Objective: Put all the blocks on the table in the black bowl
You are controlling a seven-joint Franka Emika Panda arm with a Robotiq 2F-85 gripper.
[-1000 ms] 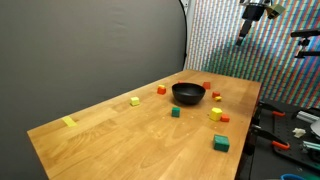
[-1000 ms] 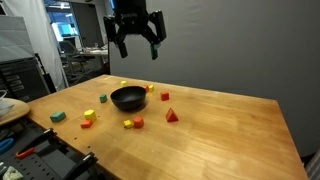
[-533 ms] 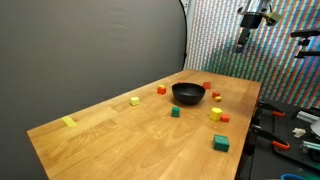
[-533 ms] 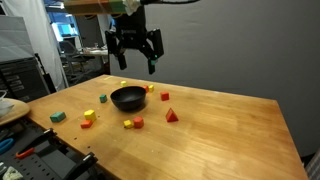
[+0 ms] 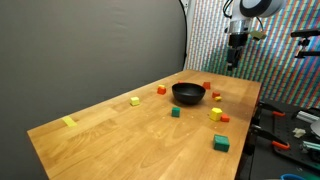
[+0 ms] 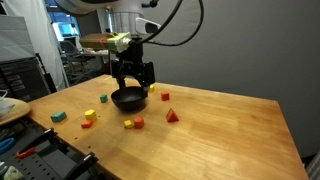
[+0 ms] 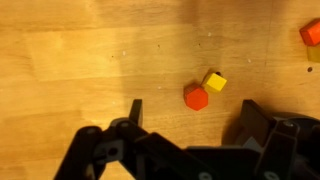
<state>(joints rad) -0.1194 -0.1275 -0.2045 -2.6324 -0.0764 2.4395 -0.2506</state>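
The red block (image 6: 139,122) (image 7: 196,97) is below my open fingers, between them. My gripper will go down next with its fingers open around the red block, clear of the yellow block beside it.
The black bowl (image 5: 187,94) (image 6: 128,98) sits mid-table on the light wooden table (image 5: 120,140) (image 6: 220,130). Small blocks lie scattered around it: a red one (image 6: 138,122) beside a yellow one (image 6: 128,123), a larger green one (image 5: 221,144), a small green one (image 5: 175,113), and several more in red, orange and yellow. My gripper (image 5: 233,62) (image 6: 132,85) hangs open above the table near the bowl, holding nothing. In the wrist view the open gripper (image 7: 195,115) frames a red block (image 7: 196,97) touching a yellow block (image 7: 214,81); an orange block (image 7: 311,32) shows at the right edge. The bowl is partly in the wrist view.
A dark backdrop (image 5: 90,50) stands along one side of the table. Tools lie on a bench (image 5: 290,130) beyond the table's edge. A plate (image 6: 8,108) and a shelf rack (image 6: 20,75) stand off the table's other end.
The arm has come down from high above toward the table near the bowl. The jaws stayed open. No block moved.
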